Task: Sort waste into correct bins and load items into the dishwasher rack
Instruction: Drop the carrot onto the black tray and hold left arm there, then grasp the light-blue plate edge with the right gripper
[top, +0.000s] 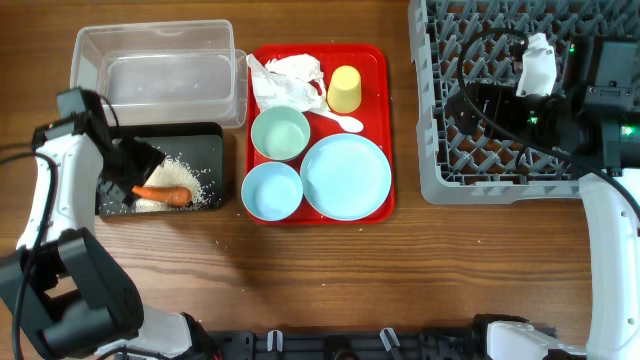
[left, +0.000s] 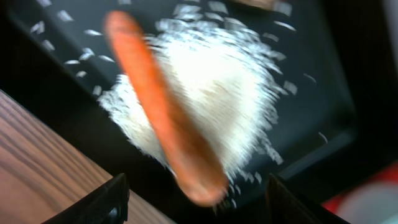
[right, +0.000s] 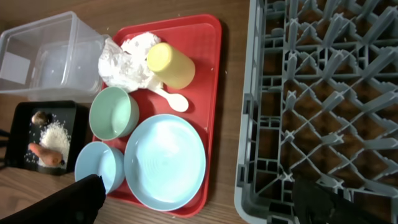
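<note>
The robot's right gripper should next sweep from the rack down onto the blue plate's rack-side rim, because that rim is below the gripper and to its left in the overhead view.
The orange carrot piece lies on a heap of white rice in the shallow black bin. My left gripper hovers over that bin, open and empty; in its wrist view the carrot and rice lie just beyond the fingertips. A small brown lump sits at the bin's far end. On the red tray are crumpled napkins, the yellow cup, the white spoon, two bowls and the blue plate. My right gripper is open above the grey rack.
The clear deep bin stands behind the black one. The red tray sits mid-table between the bins and the rack. A few rice grains lie on the wood near the black bin.
</note>
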